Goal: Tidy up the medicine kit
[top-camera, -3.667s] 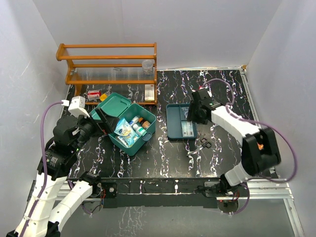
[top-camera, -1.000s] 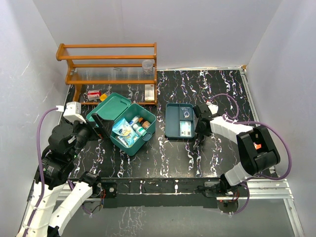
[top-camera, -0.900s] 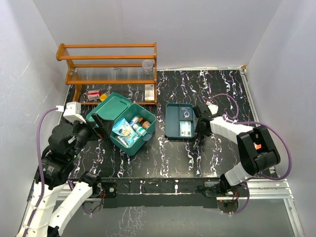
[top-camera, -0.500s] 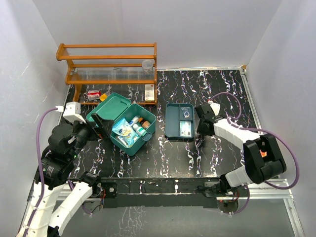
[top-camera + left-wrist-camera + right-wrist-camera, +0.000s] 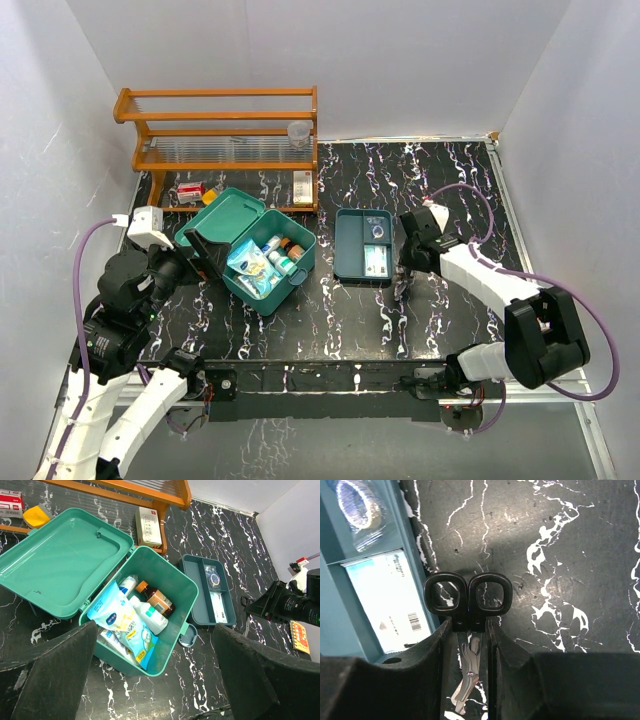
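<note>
The right gripper lifts the scissors across the tray's edge next, then lowers them into the long compartment [image 5: 349,246] [image 5: 333,619] beside the kit, because it is empty.
The medicine kit [image 5: 226,214] [image 5: 65,565] lies open at the left, lid flat, with blue pouches [image 5: 120,622] and bottles [image 5: 147,619] inside. My left gripper [image 5: 205,255] [image 5: 155,680] hovers open above its near side, holding nothing. Black-handled scissors [image 5: 468,587] lie just right of the flat teal tray [image 5: 352,250] [image 5: 340,625]. My right gripper [image 5: 408,268] [image 5: 468,630] is shut on the scissors just below the handle rings, and the blades run back between the fingers. The tray holds a flat white packet [image 5: 385,600] and a bagged roll [image 5: 360,505].
A wooden rack [image 5: 225,130] stands at the back left with a clear cup [image 5: 299,132] on it. A red box [image 5: 190,190], a yellow item [image 5: 210,197] and a white box [image 5: 302,187] sit under it. White walls close in both sides.
My right gripper came down from over the tray onto the scissors; in the last second its elbow swung right and nearer, and the jaws have closed. The left arm has held still.
</note>
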`<state>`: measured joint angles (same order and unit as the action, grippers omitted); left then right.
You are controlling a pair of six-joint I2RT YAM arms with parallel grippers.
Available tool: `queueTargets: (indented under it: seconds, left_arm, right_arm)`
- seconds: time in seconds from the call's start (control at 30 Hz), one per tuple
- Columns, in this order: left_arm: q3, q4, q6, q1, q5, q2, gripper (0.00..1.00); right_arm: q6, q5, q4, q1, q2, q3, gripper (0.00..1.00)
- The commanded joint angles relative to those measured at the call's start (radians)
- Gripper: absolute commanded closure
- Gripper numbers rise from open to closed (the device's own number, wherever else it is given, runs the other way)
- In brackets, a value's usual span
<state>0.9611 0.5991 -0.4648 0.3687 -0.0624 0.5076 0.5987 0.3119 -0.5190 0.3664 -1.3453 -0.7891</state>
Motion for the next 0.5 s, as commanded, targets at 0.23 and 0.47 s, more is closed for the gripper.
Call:
queueTargets:
  seconds: [0.23, 0.47]
  left_arm:
    - [0.008, 0.016, -0.008, 0.003, -0.028, -0.001, 0.01]
    - [0.011, 0.03, -0.019, 0.003, -0.037, 0.0, 0.01]
  right_arm:
    - [0.022, -0.035, 0.047, 0.104, -0.041, -0.198, 0.76]
    - [0.016, 0.015, 0.087, 0.201, -0.251, -0.367, 0.76]
